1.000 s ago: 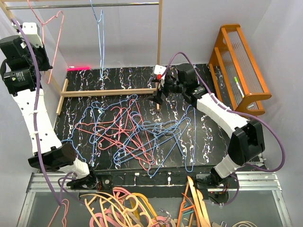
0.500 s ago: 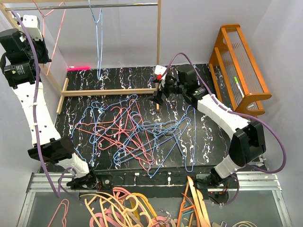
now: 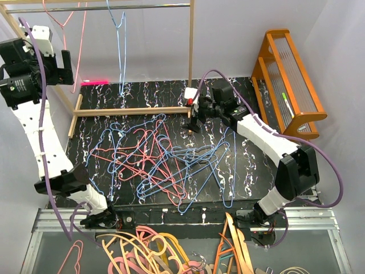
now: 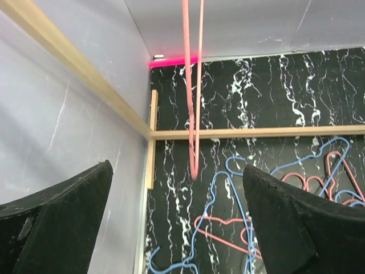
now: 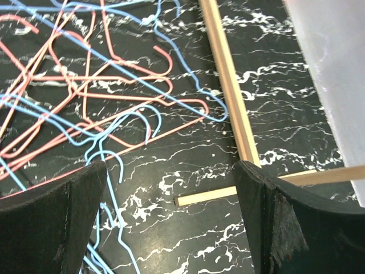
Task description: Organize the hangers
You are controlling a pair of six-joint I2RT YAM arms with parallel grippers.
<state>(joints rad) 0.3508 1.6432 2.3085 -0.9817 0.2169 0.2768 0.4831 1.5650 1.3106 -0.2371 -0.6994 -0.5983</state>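
My right gripper lowers its open fingers backward around a curled blue hook (image 3: 193, 150) on the pile's far side next.
A tangled pile of thin pink-red and light blue wire hangers (image 3: 159, 154) lies on the black marble table (image 3: 102, 103). One pink hanger (image 3: 80, 54) and one blue hanger (image 3: 120, 57) hang from the metal rail (image 3: 131, 5). My left gripper (image 3: 67, 68) is raised at the far left, open, just beside the hanging pink hanger (image 4: 193, 85), with nothing between its fingers (image 4: 285, 217). My right gripper (image 3: 194, 121) hovers open over the table by the rack's right foot (image 5: 228, 85), at the pile's far right edge (image 5: 85, 85).
The wooden rack frame (image 3: 191, 45) stands at the back of the table, with its base bar (image 3: 131, 111) across it. An orange wooden stand (image 3: 291, 80) sits at the right. Thicker orange, pink and cream hangers (image 3: 154, 251) lie below the table's near edge.
My left gripper opened and let go of the pink hanger, which now hangs from the rail. My right gripper dipped slightly toward the table.
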